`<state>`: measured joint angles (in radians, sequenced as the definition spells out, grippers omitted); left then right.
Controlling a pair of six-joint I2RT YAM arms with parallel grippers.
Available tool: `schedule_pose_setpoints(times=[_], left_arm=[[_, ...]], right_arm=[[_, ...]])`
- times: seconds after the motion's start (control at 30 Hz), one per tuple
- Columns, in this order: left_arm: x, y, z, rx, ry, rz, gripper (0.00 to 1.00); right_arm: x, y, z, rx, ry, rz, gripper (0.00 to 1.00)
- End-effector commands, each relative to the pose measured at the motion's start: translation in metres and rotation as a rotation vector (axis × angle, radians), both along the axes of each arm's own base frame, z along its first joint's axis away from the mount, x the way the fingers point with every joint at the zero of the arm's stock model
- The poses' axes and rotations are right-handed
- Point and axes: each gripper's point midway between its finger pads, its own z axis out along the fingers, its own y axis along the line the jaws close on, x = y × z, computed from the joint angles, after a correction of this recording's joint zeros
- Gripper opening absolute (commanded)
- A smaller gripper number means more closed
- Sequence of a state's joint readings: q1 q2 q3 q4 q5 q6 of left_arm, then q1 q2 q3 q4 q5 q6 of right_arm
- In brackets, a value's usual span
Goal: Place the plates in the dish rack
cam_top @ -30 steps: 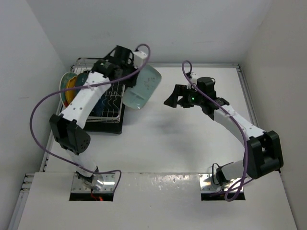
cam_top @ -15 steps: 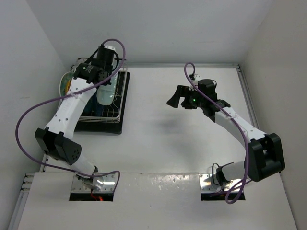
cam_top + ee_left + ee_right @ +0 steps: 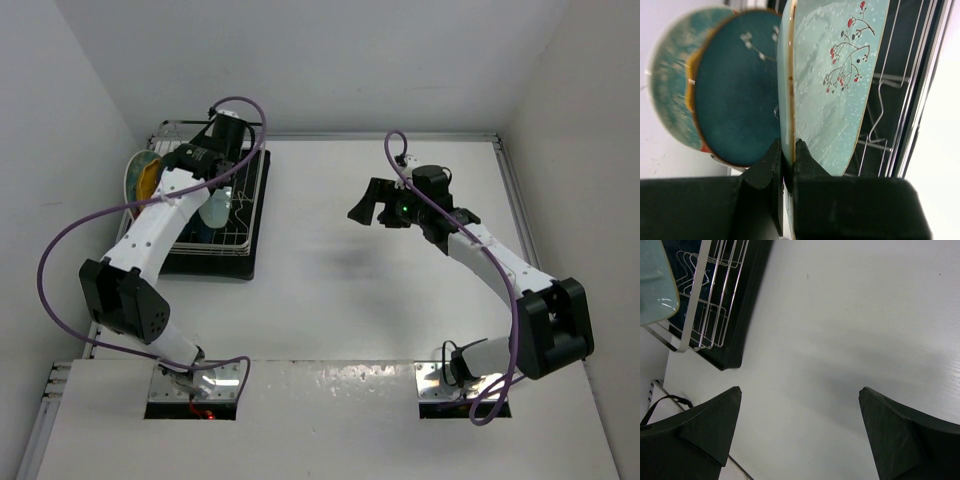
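Observation:
My left gripper will next move down toward the right in the top view and release the mint plate (image 3: pixel 215 207), because the rack's bare wires are below my gripper that way.
My left gripper (image 3: pixel 205 170) is shut on the rim of the pale mint plate (image 3: pixel 215 207), which stands on edge in the silver wire dish rack (image 3: pixel 240 225). In the left wrist view the fingertips (image 3: pixel 776 156) pinch the mint plate (image 3: pixel 835 100), which has a red berry pattern. Right behind it stand a dark blue plate (image 3: pixel 735 105) and a teal plate (image 3: pixel 667 100), with yellow and red rims partly hidden between them. A yellow plate (image 3: pixel 146 180) shows at the rack's left end. My right gripper (image 3: pixel 365 207) is open and empty over the table, well right of the rack.
The rack sits on a black drip tray (image 3: pixel 225 265) at the table's back left, close to the left wall. The right wrist view shows the rack's corner (image 3: pixel 715 305), the mint plate's edge (image 3: pixel 655 285) and bare white table (image 3: pixel 840 340).
My left arm swung the mint plate from right of the rack to over it, to the right of the other plates. The right arm barely moved.

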<state>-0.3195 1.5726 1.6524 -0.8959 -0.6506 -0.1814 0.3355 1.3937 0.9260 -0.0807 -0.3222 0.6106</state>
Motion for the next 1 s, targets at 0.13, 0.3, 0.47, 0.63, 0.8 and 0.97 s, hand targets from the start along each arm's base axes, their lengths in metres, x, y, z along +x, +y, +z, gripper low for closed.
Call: schedule_pose_setpoints(times=[0.13,0.3,0.47,0.63,0.8,0.97], left_arm=[[0.017,0.003,0.015,-0.006,-0.132,0.033,0.00],[0.022,-0.002,-0.003,-0.012,-0.099,0.015,0.00],[0.028,-0.014,-0.034,-0.049,-0.036,-0.013,0.00],[0.029,0.000,-0.037,-0.034,-0.065,0.092,0.00],[0.020,0.005,-0.028,-0.061,-0.096,0.161,0.00],[0.011,0.011,-0.013,-0.052,-0.115,0.178,0.00]], right_arm=[[-0.001,-0.002,0.011,0.014,-0.028,-0.006,1.00],[-0.002,-0.006,0.006,0.005,-0.022,-0.014,1.00],[-0.003,-0.006,0.004,0.009,-0.013,-0.017,1.00],[-0.005,-0.008,0.002,-0.005,-0.011,-0.017,1.00],[-0.006,-0.011,0.000,-0.008,-0.009,-0.022,1.00],[-0.006,-0.010,-0.003,-0.007,0.003,-0.022,1.00]])
